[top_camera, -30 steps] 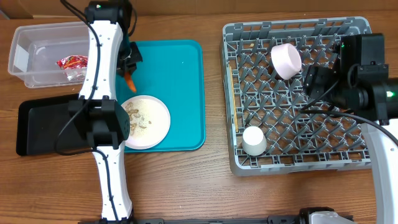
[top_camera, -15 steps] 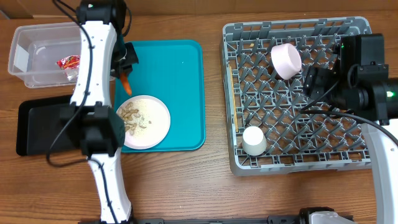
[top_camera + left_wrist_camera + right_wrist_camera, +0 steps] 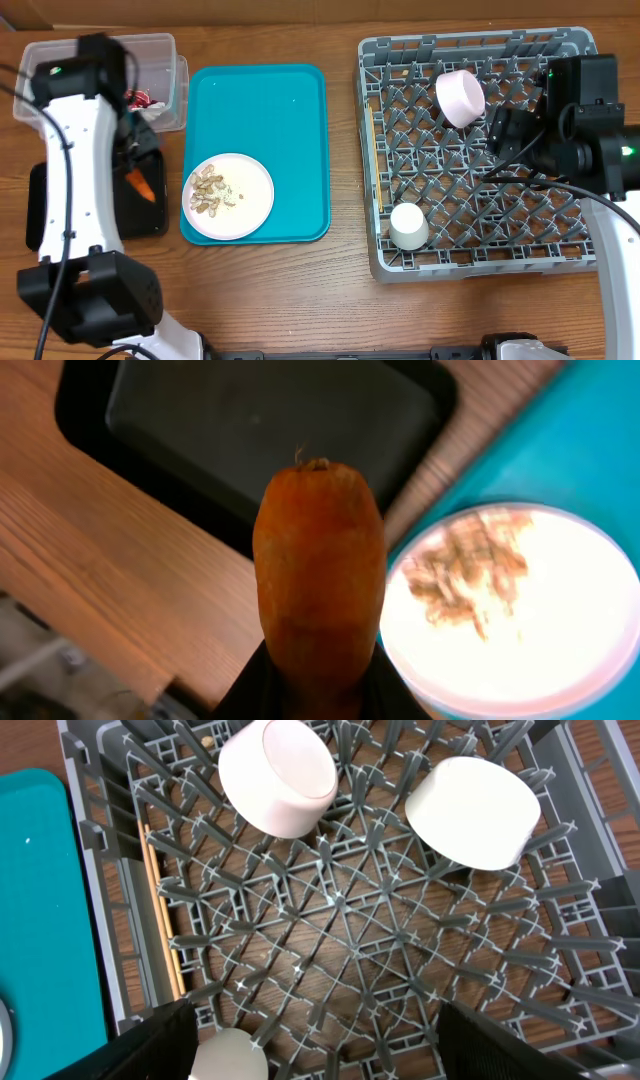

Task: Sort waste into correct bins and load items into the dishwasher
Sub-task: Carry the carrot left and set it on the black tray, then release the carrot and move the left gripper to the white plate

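Observation:
I need to lower my left gripper next, shifting to the left in the overhead view toward the black tray's bottom (image 3: 132, 208) (image 3: 265, 422), as the carrot still hangs high near the tray's edge.
My left gripper (image 3: 134, 165) is shut on the small orange carrot (image 3: 141, 186) and holds it above the right part of the black tray (image 3: 60, 210). In the left wrist view the carrot (image 3: 320, 570) fills the middle, with the black tray (image 3: 270, 430) behind it. The round white plate (image 3: 240, 200) with beige nut shells (image 3: 207, 191) lies on the teal tray (image 3: 270, 110). The red wrapper (image 3: 138, 99) lies in the clear tub (image 3: 50, 60). The grey dish rack (image 3: 560, 240) holds a pale-pink bowl (image 3: 460, 97), a small white cup (image 3: 408, 227) and chopsticks (image 3: 368, 150). My right gripper (image 3: 340, 1050) is open above the rack, and a second bowl (image 3: 472, 812) shows there.
The teal tray lies between the bins and the rack. The left arm's white links (image 3: 75, 200) span the black tray and the tub's left part. The right arm (image 3: 590, 140) covers the rack's right side. Bare wooden table (image 3: 300, 290) runs along the front.
My left arm has swung left with the carrot, from over the teal tray's left edge to over the black tray. The right arm has not moved.

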